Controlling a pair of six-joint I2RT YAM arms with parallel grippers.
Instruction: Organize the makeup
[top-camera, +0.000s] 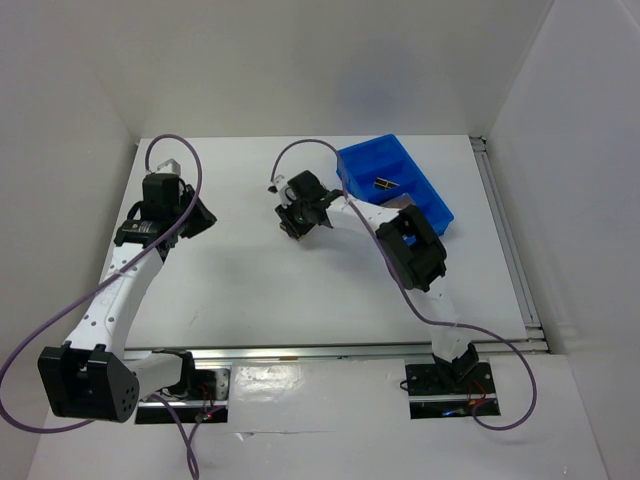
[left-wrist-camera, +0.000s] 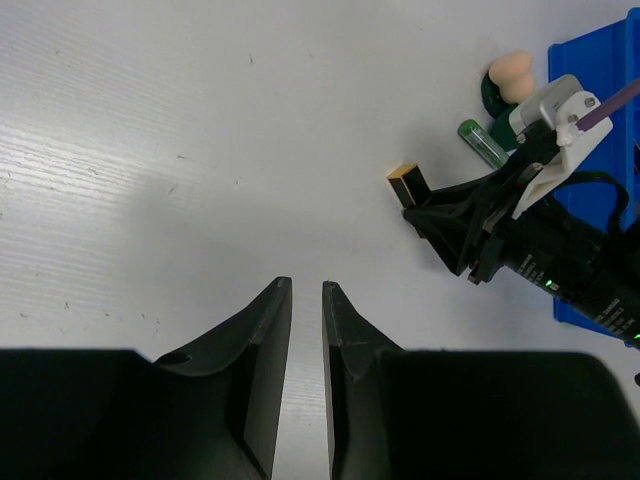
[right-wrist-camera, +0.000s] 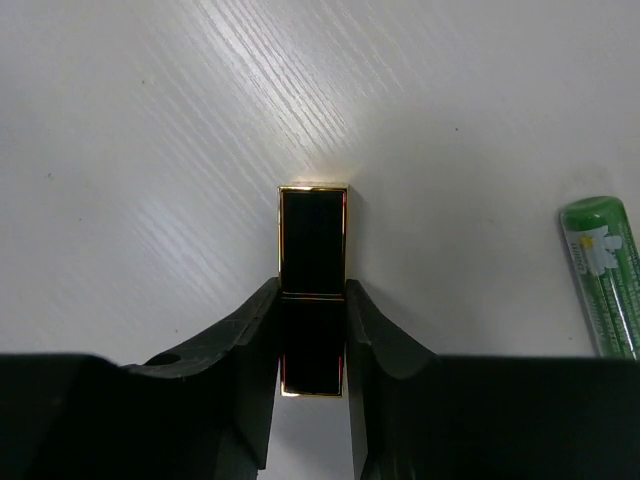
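Note:
The robot will next raise its right gripper and move it to the right in the top view, over that item's compartment (top-camera: 387, 181), because a similar black-gold item lies in the blue bin.
My right gripper (right-wrist-camera: 312, 292) is shut on a black-gold lipstick tube (right-wrist-camera: 313, 245), whose far half sticks out past the fingertips, low over the white table. In the top view the right gripper (top-camera: 293, 224) is left of the blue bin. A green tube (right-wrist-camera: 603, 275) lies on the table to the right of the lipstick. The left wrist view shows the lipstick's end (left-wrist-camera: 404, 184), the green tube (left-wrist-camera: 478, 141), a beige sponge (left-wrist-camera: 513, 72) and a dark green round piece (left-wrist-camera: 492, 97) under it. My left gripper (left-wrist-camera: 307, 290) is almost shut and empty over bare table; in the top view it (top-camera: 198, 216) is at the left.
The blue plastic bin (top-camera: 425, 202) stands at the back right with a small dark item (top-camera: 384, 183) in one compartment. The right arm's elbow (top-camera: 415, 250) hangs over the table beside it. White walls close in the left, back and right.

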